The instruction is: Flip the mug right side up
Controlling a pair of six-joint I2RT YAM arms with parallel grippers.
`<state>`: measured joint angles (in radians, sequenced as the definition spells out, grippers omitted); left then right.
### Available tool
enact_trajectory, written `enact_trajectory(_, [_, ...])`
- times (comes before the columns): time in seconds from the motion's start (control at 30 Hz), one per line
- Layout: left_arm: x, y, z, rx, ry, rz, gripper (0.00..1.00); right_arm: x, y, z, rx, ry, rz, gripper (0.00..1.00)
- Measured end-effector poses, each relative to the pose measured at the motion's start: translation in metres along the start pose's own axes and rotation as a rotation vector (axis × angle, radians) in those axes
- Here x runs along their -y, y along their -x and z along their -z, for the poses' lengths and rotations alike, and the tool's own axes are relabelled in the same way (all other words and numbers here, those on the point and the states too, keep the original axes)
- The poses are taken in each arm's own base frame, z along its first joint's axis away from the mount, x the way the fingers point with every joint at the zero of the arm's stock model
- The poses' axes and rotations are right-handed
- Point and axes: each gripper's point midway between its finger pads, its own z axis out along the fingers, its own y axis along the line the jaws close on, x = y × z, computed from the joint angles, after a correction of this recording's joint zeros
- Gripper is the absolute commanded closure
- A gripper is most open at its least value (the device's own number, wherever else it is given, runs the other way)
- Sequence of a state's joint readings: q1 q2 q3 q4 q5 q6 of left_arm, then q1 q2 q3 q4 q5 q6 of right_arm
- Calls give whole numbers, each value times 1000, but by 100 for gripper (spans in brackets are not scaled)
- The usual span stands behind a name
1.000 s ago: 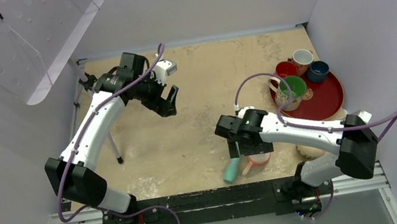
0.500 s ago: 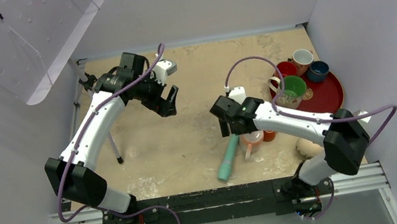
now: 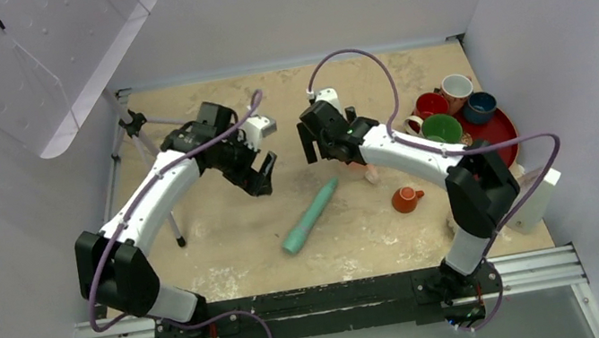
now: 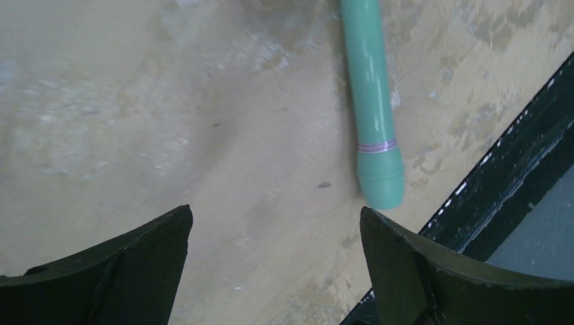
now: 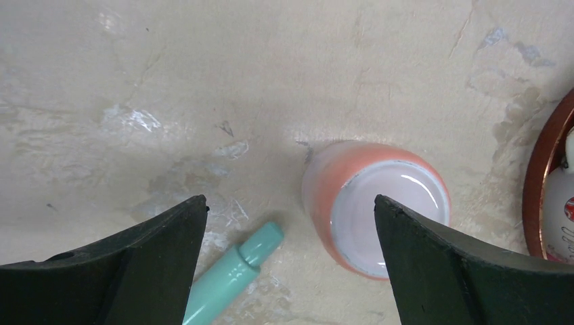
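Next, my right gripper goes toward the right in the top view and down onto the upturned mug's handle, which juts clear of the mug's round side.
The bulbous beige mug does not show in any view now; my right arm's elbow [image 3: 482, 185] covers the spot near the right front. My right gripper [image 3: 331, 148] is open and empty above the middle of the table. In the right wrist view [image 5: 290, 200] its jaws stand wide over a pale mug with a peach-pink wall [image 5: 379, 203] that stands bottom up. My left gripper [image 3: 263, 175] is open and empty, and its wrist view [image 4: 275, 210] shows only bare table between the jaws.
A teal cylinder [image 3: 310, 215] lies slantwise at the centre, also in the left wrist view [image 4: 376, 122]. A small orange cup [image 3: 405, 199] stands right of it. A red tray [image 3: 497, 151] at the right holds several cups. A tripod [image 3: 150, 156] stands at left.
My right arm swung from the near edge to the far middle. The teal cylinder and the peach mug moved far and left with it. The left gripper shifted slightly right.
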<state>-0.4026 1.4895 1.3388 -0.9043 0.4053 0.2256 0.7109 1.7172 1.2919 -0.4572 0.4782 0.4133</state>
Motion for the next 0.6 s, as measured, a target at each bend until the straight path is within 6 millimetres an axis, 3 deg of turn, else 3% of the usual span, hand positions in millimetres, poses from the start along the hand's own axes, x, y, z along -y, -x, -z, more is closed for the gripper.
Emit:
enact_trajectory(0.13, [38,-37,-42,-114,-74,-87,1,12,21,18,46,18,-53,4])
enact_trajectory(0.23, [63,-52,-73,-176,-110,-172,1,40,40,29,94,8,-136,4])
enact_trajectory(0.43, [27,-39,-117,-159,27,-196,13,102,39,32,112,-31,-252,4])
enact_trajectory(0.6, [13,-41,-143,-208,49,-175,30,114,-4,17,41,15,-271,7])
